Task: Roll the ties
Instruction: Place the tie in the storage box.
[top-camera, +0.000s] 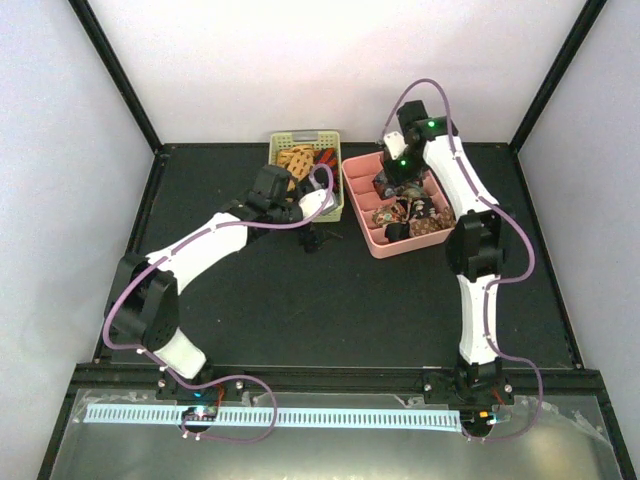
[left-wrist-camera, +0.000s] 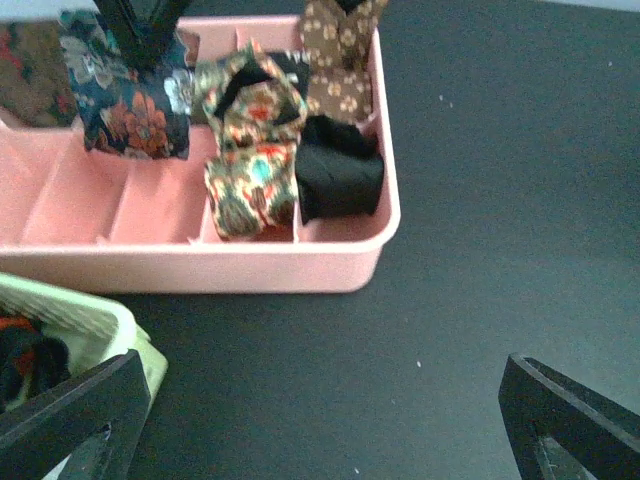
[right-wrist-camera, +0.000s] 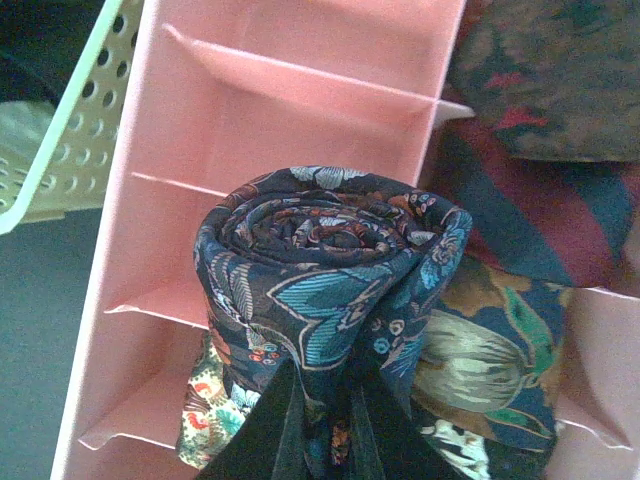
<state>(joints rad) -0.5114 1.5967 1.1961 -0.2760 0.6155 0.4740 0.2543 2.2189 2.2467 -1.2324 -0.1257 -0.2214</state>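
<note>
The empty section of the tray beside the paisley coil (top-camera: 370, 199) (right-wrist-camera: 163, 245) is below. My right gripper should turn next, lower the navy roll into that bare section and let go.
A rolled dark navy floral tie (right-wrist-camera: 325, 265) is pinched in my right gripper (right-wrist-camera: 345, 390), which is shut on it above the pink divided tray (right-wrist-camera: 250, 110). From above, the right gripper (top-camera: 392, 187) hangs over the tray's far part. In the left wrist view the same navy roll (left-wrist-camera: 130, 110) hangs over the tray (left-wrist-camera: 200, 265), which holds a paisley coil (left-wrist-camera: 255, 150), a black coil (left-wrist-camera: 340, 180) and a brown patterned tie (left-wrist-camera: 340, 60). My left gripper (left-wrist-camera: 330, 420) is wide open and empty over the dark table, between basket and tray (top-camera: 320, 230).
A pale green slatted basket (top-camera: 335, 190) stands left of the tray, with an orange lattice tie (top-camera: 296, 160) and red and black fabric (top-camera: 325, 157) in it. Its corner (left-wrist-camera: 100, 325) lies beside my left finger. Black frame posts edge the table.
</note>
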